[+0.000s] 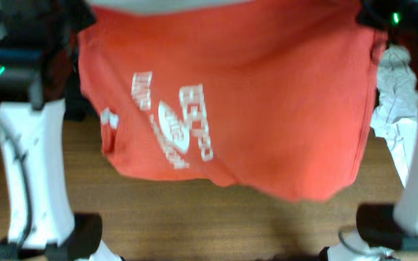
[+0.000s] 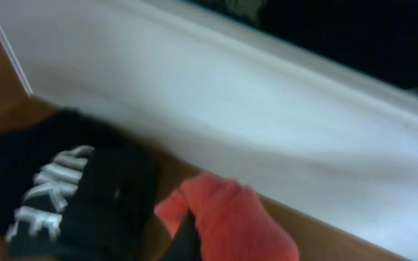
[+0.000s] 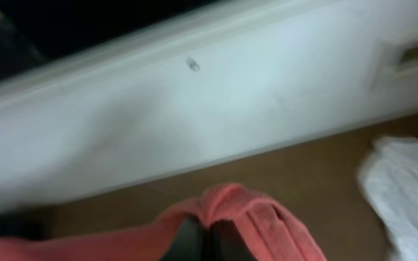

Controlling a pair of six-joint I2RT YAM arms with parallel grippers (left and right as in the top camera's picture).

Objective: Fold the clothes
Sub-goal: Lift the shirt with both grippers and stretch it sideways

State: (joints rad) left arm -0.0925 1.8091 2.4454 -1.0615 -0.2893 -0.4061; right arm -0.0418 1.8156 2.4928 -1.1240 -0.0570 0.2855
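Observation:
The shirt [image 2: 231,221] hangs spread out, so my left gripper comes down toward the wooden table below it next and draws back to release the bunched corner there.
The orange-red T-shirt [image 1: 267,109] with white chest lettering hangs spread out above the table, held up by its top corners and filling most of the overhead view. My left gripper [image 2: 192,228] is shut on one bunched corner of the shirt [image 2: 231,221], and the cloth drapes over its dark finger. My right gripper [image 3: 209,238] is shut on the other corner, where a fold of the shirt [image 3: 227,203] is pinched between its two dark fingers. In the overhead view both grippers sit at the shirt's top corners, partly cut off by the upper edge.
A black T-shirt with white letters [image 2: 64,196] lies crumpled on the wooden table [image 1: 194,217] at the left. A plain white garment [image 1: 394,94] [image 3: 405,188] lies at the right. A white wall panel [image 2: 267,109] runs along the far edge. The white arm bases [image 1: 31,167] stand at either side.

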